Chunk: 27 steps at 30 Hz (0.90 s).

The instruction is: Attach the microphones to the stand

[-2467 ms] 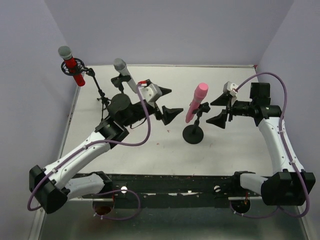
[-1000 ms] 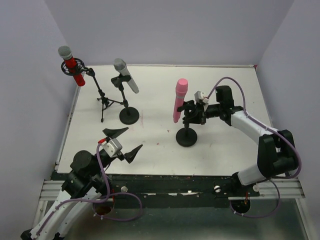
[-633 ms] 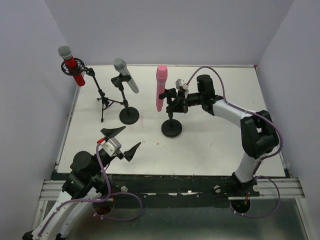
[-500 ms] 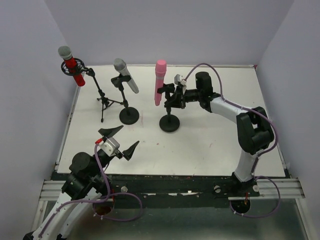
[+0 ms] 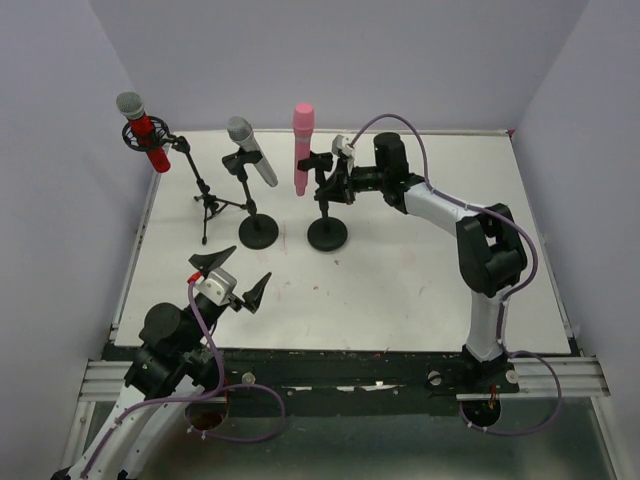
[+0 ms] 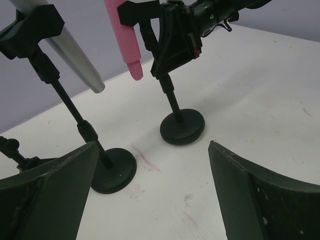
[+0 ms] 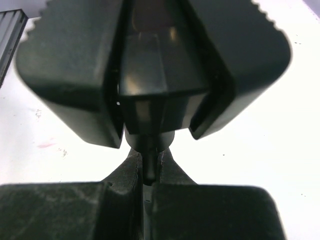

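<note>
The pink microphone [image 5: 302, 146] already sits in its clip. The right gripper shifts the stand slightly outward and toward the silver-grey microphone's stand next, then releases the thin pole [image 5: 323, 194].
The pink microphone [image 5: 302, 146] stands upright in the clip of a round-based stand [image 5: 327, 235]. My right gripper [image 5: 330, 186] is shut on that stand's thin pole [image 7: 149, 161], just under the clip [image 7: 155, 75]. The silver-grey microphone [image 5: 251, 151] leans in its own round-based stand [image 5: 258, 230] just to the left. The red microphone [image 5: 142, 131] sits in a ring mount on a tripod stand [image 5: 206, 204] at the far left. My left gripper [image 5: 231, 279] hangs open and empty near the front edge, and its wrist view shows the pink microphone [image 6: 128, 46] and both bases [image 6: 182, 128].
The two round bases stand close together, with a narrow gap between them. Purple walls close the table's back and sides. Faint red marks streak the white table top [image 6: 145, 157]. The right arm [image 5: 440, 205] stretches across the back right of the table.
My right gripper has dragged the pink microphone's stand left and back, up beside the silver one's stand. The left arm had withdrawn earlier to the front edge and barely moves since.
</note>
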Tool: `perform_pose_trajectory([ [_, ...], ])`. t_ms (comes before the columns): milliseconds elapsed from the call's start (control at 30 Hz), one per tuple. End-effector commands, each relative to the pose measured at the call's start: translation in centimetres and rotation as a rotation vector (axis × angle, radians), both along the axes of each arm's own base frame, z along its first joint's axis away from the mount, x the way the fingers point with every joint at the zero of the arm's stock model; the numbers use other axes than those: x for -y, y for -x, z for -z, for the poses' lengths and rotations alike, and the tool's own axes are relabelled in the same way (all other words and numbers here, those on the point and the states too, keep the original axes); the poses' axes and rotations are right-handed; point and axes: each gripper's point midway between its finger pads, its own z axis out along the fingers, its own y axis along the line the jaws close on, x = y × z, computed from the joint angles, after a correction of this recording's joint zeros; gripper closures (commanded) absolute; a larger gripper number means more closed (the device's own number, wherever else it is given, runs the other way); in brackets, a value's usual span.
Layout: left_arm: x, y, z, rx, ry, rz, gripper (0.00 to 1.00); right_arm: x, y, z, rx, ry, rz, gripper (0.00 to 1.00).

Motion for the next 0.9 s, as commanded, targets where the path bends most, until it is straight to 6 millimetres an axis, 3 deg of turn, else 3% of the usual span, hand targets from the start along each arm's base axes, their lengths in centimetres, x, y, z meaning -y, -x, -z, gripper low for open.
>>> perform_pose_trajectory([
  [0, -0.7, -0.5, 0.1, -0.001, -0.007, -0.046, 0.01, -1.5, -1.7, -1.7, 0.037, -0.005, 0.024, 1.0],
  [200, -0.7, -0.4, -0.1, 0.007, 0.0, -0.043, 0.01, -3.2, -2.3, -1.3, -0.006, -0.01, 0.03, 1.0],
  [367, -0.7, -0.3, -0.1, 0.009, -0.001, -0.04, 0.01, -3.1, -1.7, 1.0, -0.031, 0.012, 0.007, 0.92],
  [567, -0.7, -0.5, 0.0, 0.003, -0.002, -0.044, 0.01, -1.6, -0.1, 1.8, 0.007, 0.046, 0.009, 0.6],
  [867, -0.1, -0.4, 0.1, -0.003, 0.0, -0.009, 0.01, 0.3, 1.0, 0.5, -0.017, 0.009, 0.074, 0.2],
])
